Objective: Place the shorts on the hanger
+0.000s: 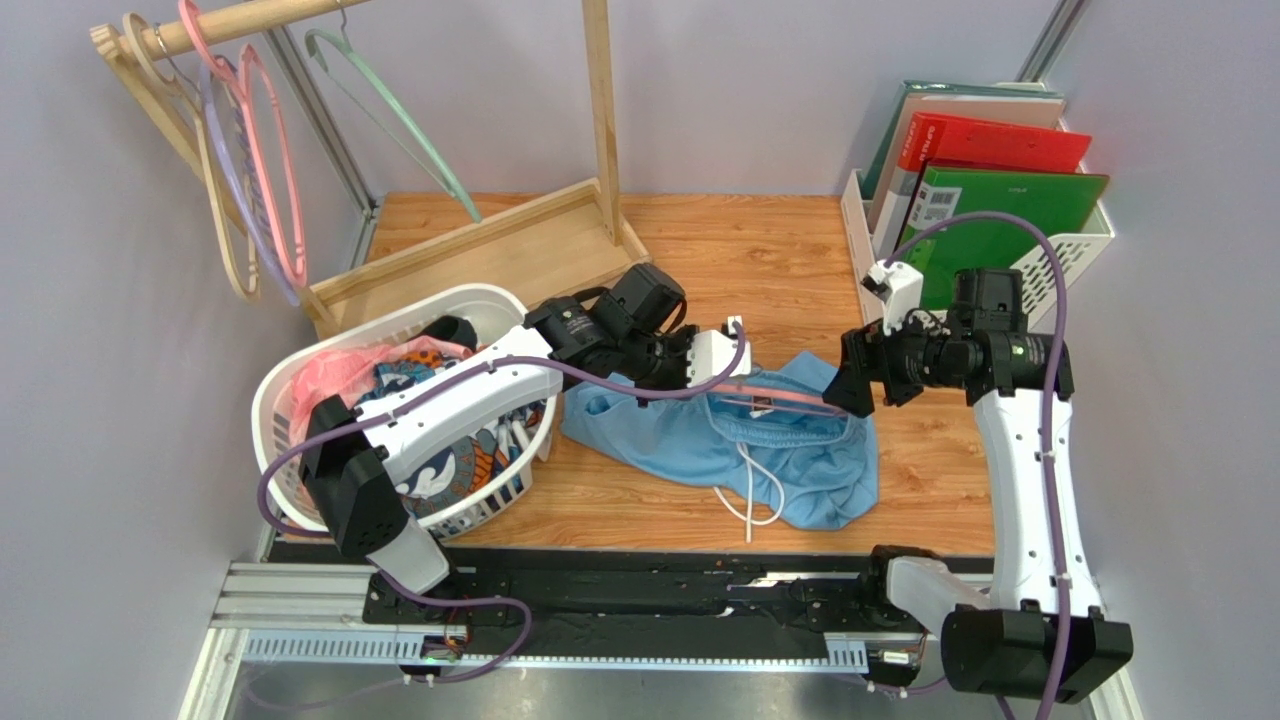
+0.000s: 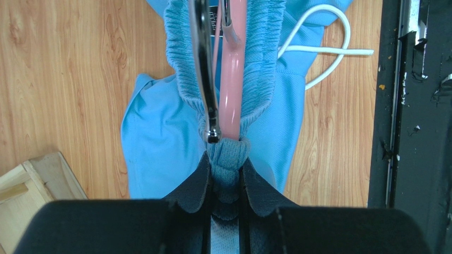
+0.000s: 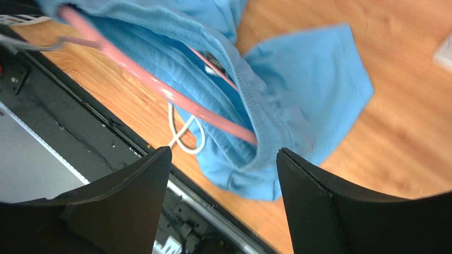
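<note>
I need to move my right gripper toward the left gripper next and turn it in line with the hanger, onto the pink bar (image 2: 232, 90), which lies bare between the waistband folds.
The light blue shorts (image 1: 706, 435) lie on the wooden table, waistband lifted, white drawstring (image 1: 756, 495) trailing toward the front. The salmon-pink hanger (image 1: 778, 399) sits inside the waistband; in the left wrist view its pink bar (image 2: 232, 90) and silver hook (image 2: 204, 74) run between the waistband folds. My left gripper (image 2: 228, 174) is shut on the bunched waistband of the shorts (image 2: 159, 137) at the hanger's end. My right gripper (image 3: 223, 159) is open, just above the other end of the waistband (image 3: 249, 106) and hanger (image 3: 159, 87), holding nothing.
A white laundry basket (image 1: 301, 375) with pink and patterned cloth stands at the left. A wooden rack (image 1: 496, 248) with spare hangers (image 1: 271, 165) is behind it. A file holder with red and green folders (image 1: 992, 180) is at the back right. The black rail (image 1: 676, 593) runs along the front edge.
</note>
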Robot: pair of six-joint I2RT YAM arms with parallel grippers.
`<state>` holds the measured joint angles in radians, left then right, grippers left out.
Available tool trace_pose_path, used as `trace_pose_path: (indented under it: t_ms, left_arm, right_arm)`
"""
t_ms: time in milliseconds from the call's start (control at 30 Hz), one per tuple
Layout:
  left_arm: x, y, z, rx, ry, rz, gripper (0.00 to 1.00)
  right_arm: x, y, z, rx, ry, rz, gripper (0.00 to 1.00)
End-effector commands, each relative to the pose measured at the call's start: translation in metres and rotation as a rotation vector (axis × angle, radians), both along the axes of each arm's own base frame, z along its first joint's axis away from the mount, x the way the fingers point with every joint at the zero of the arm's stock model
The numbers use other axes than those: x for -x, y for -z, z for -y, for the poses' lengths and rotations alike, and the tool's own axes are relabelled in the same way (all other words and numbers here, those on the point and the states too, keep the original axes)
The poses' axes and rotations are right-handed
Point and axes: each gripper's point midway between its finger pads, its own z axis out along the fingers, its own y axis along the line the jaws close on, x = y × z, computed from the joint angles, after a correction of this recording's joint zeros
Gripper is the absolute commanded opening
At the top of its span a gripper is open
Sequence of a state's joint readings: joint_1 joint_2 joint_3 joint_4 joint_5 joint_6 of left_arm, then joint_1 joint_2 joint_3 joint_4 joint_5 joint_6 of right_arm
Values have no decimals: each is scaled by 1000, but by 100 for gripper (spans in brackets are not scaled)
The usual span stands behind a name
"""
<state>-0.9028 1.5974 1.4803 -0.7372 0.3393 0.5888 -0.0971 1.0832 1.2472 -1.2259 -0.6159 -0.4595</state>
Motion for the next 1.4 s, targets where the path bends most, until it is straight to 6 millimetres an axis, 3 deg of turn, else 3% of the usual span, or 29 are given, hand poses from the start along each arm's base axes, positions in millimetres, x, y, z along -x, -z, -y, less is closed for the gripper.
trace_pose_path:
  t_ms: [0,67,167,333,467,633,733,867,933,1067,1367]
  left_arm:
    - [8,-36,9,117,30,20,0]
    - [10,-39,11,131,40,13,0]
    - [12,-41,12,141,50,10,0]
    - [12,-47,12,149,53,13,0]
    - [16,-50,9,154,61,10,0]
    - [17,-54,5,173,56,-12,0]
    - [17,-56,2,184,57,-24,0]
    - [17,-55,-3,179,58,-26,0]
    - [15,-53,-8,170,47,-31,4]
    - [5,-52,-28,165,16,-50,22]
    - [-18,-49,-68,123,-35,14,31]
  right_arm:
    - [-4,-37,-34,-82,-263,301,79]
    - [-7,-45,-48,-110,-337,399,80]
    - [-4,-39,-71,-120,-440,462,79]
    - [3,-23,-105,-152,-569,433,73]
    - [4,-15,-118,-155,-615,429,58]
    - [7,0,-119,-135,-644,405,51]
    - [7,4,-118,-124,-648,412,35]
    - [-2,0,-114,-84,-629,437,0]
    - [-3,-2,-111,-68,-616,436,0]
    - [2,-17,-105,-78,-625,461,0]
    - [22,-41,-94,-48,-660,512,0]
